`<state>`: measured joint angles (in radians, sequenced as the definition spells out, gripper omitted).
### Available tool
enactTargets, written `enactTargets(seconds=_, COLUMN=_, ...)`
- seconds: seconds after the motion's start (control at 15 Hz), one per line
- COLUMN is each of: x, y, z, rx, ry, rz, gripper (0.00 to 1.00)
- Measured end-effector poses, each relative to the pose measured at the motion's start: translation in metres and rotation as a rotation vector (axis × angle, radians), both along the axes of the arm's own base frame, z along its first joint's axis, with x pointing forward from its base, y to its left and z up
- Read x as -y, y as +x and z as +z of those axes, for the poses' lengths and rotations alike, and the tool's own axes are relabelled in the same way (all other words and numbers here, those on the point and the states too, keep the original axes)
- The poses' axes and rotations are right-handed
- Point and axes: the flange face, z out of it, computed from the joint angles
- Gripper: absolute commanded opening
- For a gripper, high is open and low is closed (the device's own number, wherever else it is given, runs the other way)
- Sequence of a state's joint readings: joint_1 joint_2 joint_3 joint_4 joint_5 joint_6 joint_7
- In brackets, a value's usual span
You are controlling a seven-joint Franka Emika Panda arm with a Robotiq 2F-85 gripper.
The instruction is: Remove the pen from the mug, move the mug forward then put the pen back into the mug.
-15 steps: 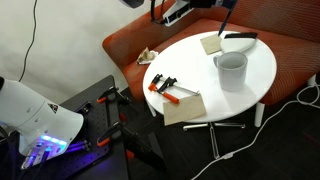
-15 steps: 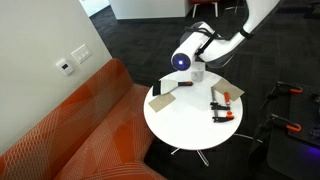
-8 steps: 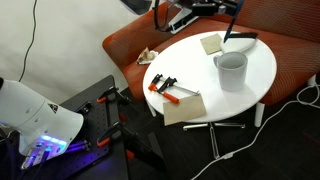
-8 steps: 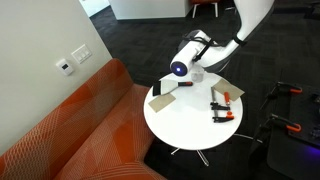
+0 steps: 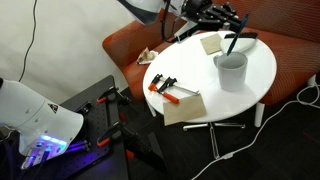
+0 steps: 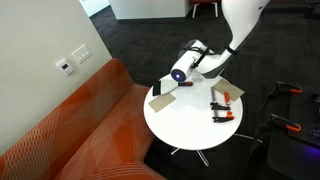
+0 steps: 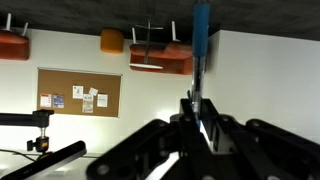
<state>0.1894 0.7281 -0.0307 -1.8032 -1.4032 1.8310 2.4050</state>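
Note:
My gripper lowers toward the mug's opening (image 5: 231, 59) next and releases the thin dark pen inside, because the pen already slants down to the mug's rim.
The white mug (image 5: 231, 70) stands on the round white table (image 5: 190, 75), on its side toward the sofa. My gripper (image 5: 222, 28) hangs just above and behind the mug, shut on the thin dark pen (image 5: 228, 44). The pen slants down toward the mug's rim. In the wrist view the pen (image 7: 200, 45) sticks straight out from between the closed fingers (image 7: 200, 112); the mug does not show there. In an exterior view my arm and wrist (image 6: 190, 70) cover the mug.
Orange-handled clamps (image 5: 165, 88) (image 6: 222, 105) lie next to a brown sheet (image 5: 183, 106). A tan pad (image 5: 211, 43) and a black-bristled brush lie near the mug. An orange sofa (image 5: 130, 45) curves behind the table. Cables cross the floor.
My arm has come down from the frame's top edge and turned. The gripper with the pen is now lower and closer to the mug. The mug has not moved.

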Motion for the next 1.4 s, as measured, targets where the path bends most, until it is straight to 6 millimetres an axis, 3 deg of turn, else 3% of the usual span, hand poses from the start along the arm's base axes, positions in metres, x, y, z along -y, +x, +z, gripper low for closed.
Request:
enactTargets(seconds=0.47, x=-0.002, y=0.005, z=-0.036, rx=-0.029, ry=0.011, rz=-0.009, gripper=0.04)
enactTargets(seconds=0.53, x=-0.003, y=0.005, z=-0.042, rx=-0.034, ry=0.014, rz=-0.009, gripper=0.40)
enactTargets(seconds=0.67, x=-0.006, y=0.005, z=-0.052, rx=-0.042, ry=0.018, rz=-0.010, gripper=0.48)
enactTargets(seconds=0.8, x=-0.008, y=0.005, z=-0.055, rx=-0.044, ry=0.020, rz=-0.008, gripper=0.64)
enactTargets(seconds=1.13, x=-0.016, y=0.012, z=-0.031, rx=-0.009, ry=0.029, rz=-0.001, gripper=0.99)
enactTargets(seconds=1.4, x=-0.021, y=0.011, z=0.008, rx=0.054, ry=0.045, rz=-0.001, gripper=1.00)
